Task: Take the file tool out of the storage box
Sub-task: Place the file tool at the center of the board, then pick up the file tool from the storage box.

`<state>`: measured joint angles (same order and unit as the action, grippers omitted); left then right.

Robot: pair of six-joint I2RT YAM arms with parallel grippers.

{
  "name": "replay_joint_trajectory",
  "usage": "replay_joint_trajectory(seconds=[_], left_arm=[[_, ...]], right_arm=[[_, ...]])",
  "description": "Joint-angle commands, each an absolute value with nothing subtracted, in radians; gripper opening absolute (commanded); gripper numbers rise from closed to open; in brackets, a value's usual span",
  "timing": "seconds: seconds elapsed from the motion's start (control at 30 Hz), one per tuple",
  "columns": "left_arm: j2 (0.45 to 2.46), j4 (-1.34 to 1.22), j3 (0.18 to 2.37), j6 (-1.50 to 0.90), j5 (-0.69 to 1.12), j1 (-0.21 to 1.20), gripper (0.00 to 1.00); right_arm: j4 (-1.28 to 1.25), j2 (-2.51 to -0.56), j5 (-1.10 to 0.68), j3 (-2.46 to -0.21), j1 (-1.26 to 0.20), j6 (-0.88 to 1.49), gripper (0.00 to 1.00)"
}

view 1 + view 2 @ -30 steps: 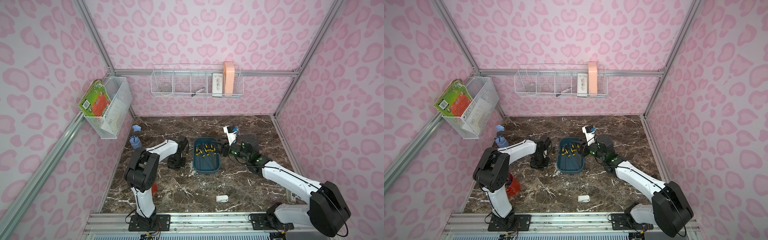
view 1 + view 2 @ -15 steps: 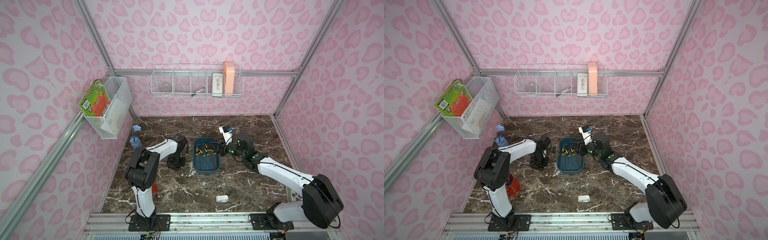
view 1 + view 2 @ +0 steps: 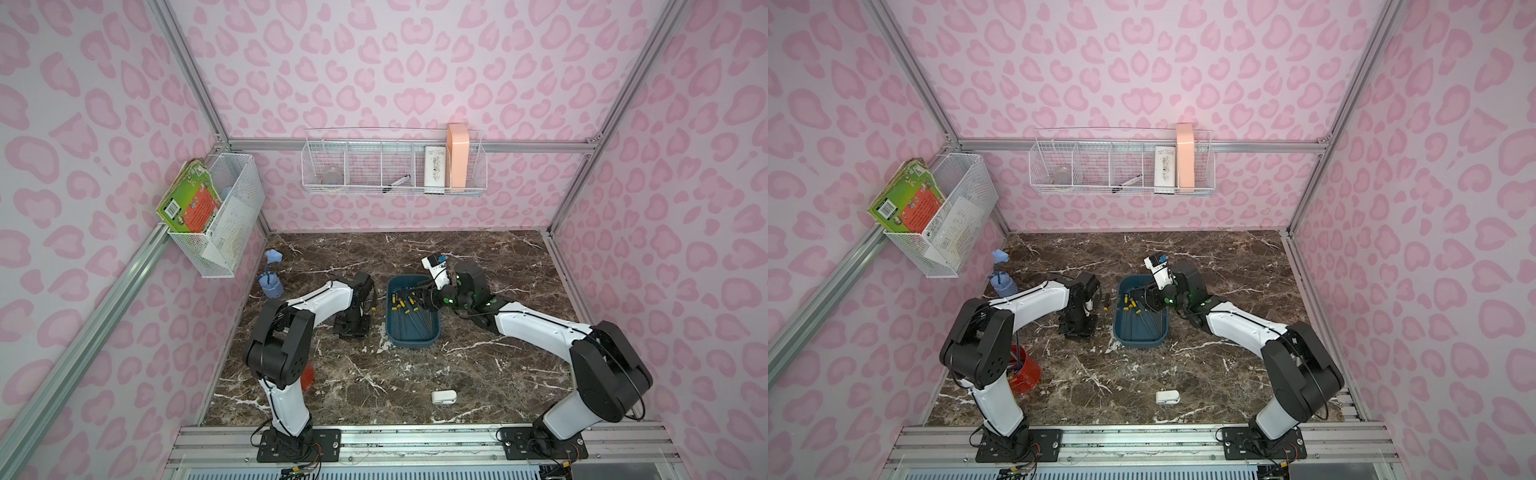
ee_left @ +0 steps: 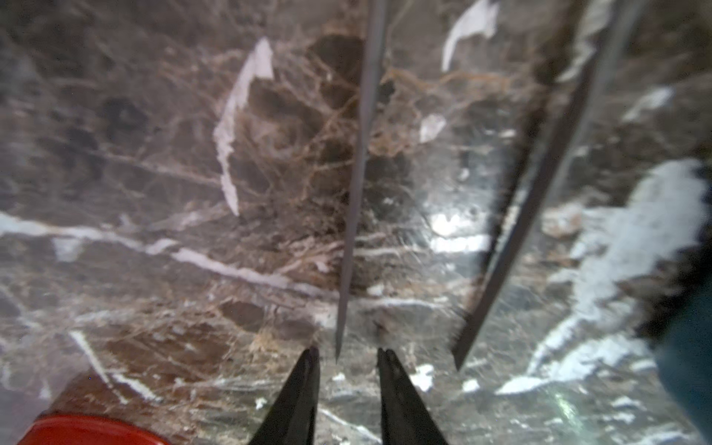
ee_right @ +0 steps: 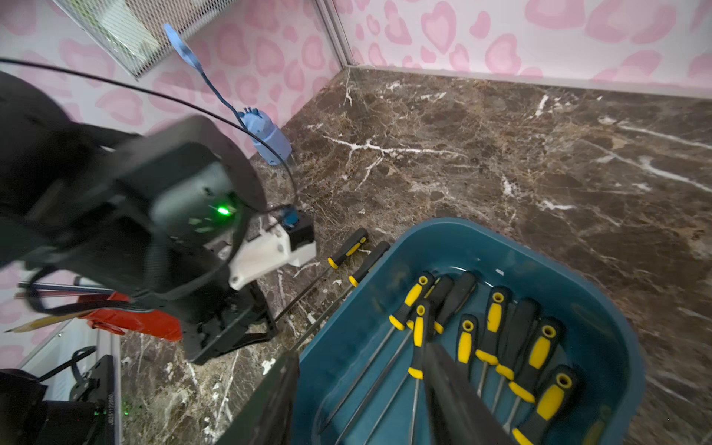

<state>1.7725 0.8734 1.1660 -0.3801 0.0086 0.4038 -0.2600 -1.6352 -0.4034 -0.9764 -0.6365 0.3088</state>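
Note:
Next, my open right gripper lowers into the storage box, fingers astride one handle (image 5: 420, 333), and closes, since that handle lies over its neighbours below the gripper.
The storage box (image 3: 411, 332) (image 3: 1139, 337) is a dark teal tub in the middle of the marble table, holding several file tools (image 5: 493, 327) with black and yellow handles. Two more file tools (image 5: 348, 246) (image 3: 1106, 299) lie on the table beside its left wall. My left gripper (image 4: 346, 352) (image 3: 352, 328) is down at the table next to them, open, with one file's thin shaft (image 4: 358, 173) ending just ahead of its fingertips and a second shaft (image 4: 539, 192) off to one side. My right gripper (image 5: 360, 352) (image 3: 424, 297) hangs open over the box's right part, holding nothing.
A red cup (image 3: 1023, 372) stands by the left arm's base. A blue holder (image 3: 270, 282) sits at the left wall and a small white object (image 3: 443, 397) lies near the front. White wire baskets (image 3: 392, 166) (image 3: 216, 212) hang on the walls.
My left gripper has opened and let go of the file on the table. My right gripper has swung left, from beside the box to over it.

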Motion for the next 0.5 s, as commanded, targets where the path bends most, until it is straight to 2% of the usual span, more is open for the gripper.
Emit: replay_joint_trajectory(seconds=[0.0,0.17,0.27,0.33,0.4,0.47], left_arm=[[1.679,0.888,1.156,-0.396,-0.011,0.416,0.35],[1.522,0.839,1.122,-0.391,-0.002,0.445,0.43],[1.427,0.686,1.058,-0.368,0.102,0.448,0.48],[1.354,0.551,0.989,-0.351,0.194,0.445,0.55],[1.28,0.457,0.93,-0.358,0.292,0.427,0.58],[1.22,0.403,0.894,-0.366,0.337,0.415,0.69]], right_arm=[[-0.199,-1.698,-0.373,-1.025,-0.649,0.259,0.49],[-0.029,-1.832,-0.162,-1.173,-0.682,0.212,0.46],[0.053,-1.908,-0.118,-1.256,-0.687,0.199,0.45],[0.078,-1.938,-0.104,-1.281,-0.69,0.202,0.45],[0.088,-1.965,-0.109,-1.299,-0.691,0.204,0.45],[0.097,-1.984,-0.112,-1.31,-0.693,0.207,0.45]])
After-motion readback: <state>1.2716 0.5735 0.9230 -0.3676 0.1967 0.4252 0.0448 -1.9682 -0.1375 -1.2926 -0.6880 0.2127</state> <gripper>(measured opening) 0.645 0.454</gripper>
